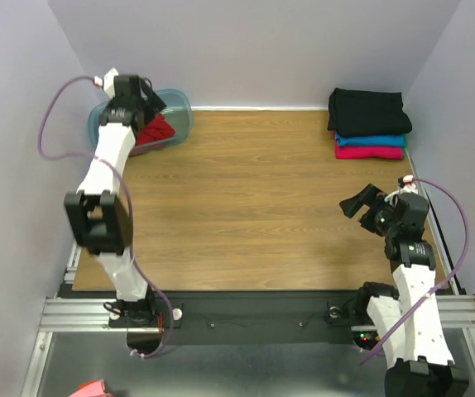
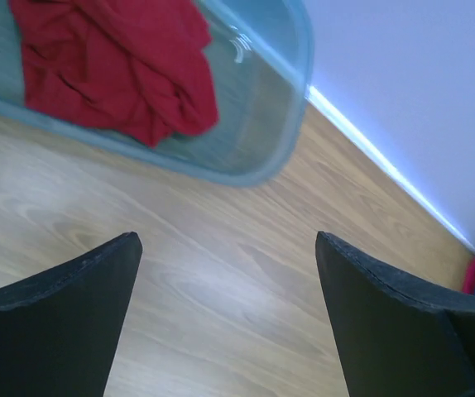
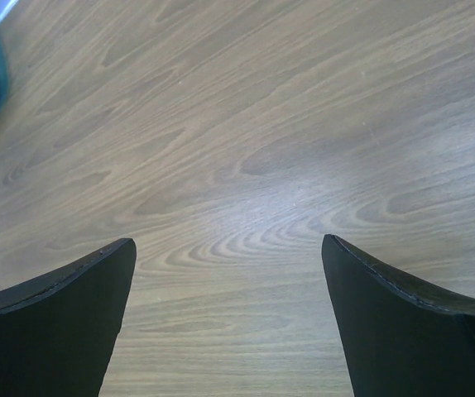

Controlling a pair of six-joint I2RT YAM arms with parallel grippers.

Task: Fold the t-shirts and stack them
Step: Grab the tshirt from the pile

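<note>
My left gripper moves down into the tub onto the red t-shirt's fold (image 1: 158, 127) (image 2: 159, 98) next, as that fold lies below it and to its left in the wrist view.
A crumpled deep red t-shirt (image 1: 158, 131) (image 2: 117, 62) lies in the pale blue tub (image 1: 177, 110) (image 2: 291, 91) at the back left. A folded stack stands at the back right: black t-shirt (image 1: 366, 112) on top, teal blue (image 1: 370, 140) under it, magenta pink (image 1: 370, 152) at the bottom. My left gripper (image 1: 148, 99) (image 2: 227, 240) hangs open at the tub's near edge, nothing between its fingers. My right gripper (image 1: 360, 201) (image 3: 227, 241) is open above bare wood at the right, well short of the stack.
The wooden table (image 1: 246, 207) is walled in by pale walls on three sides. A metal rail (image 1: 254, 313) carries both arm bases along the near edge. Cables (image 1: 51, 116) loop off each arm.
</note>
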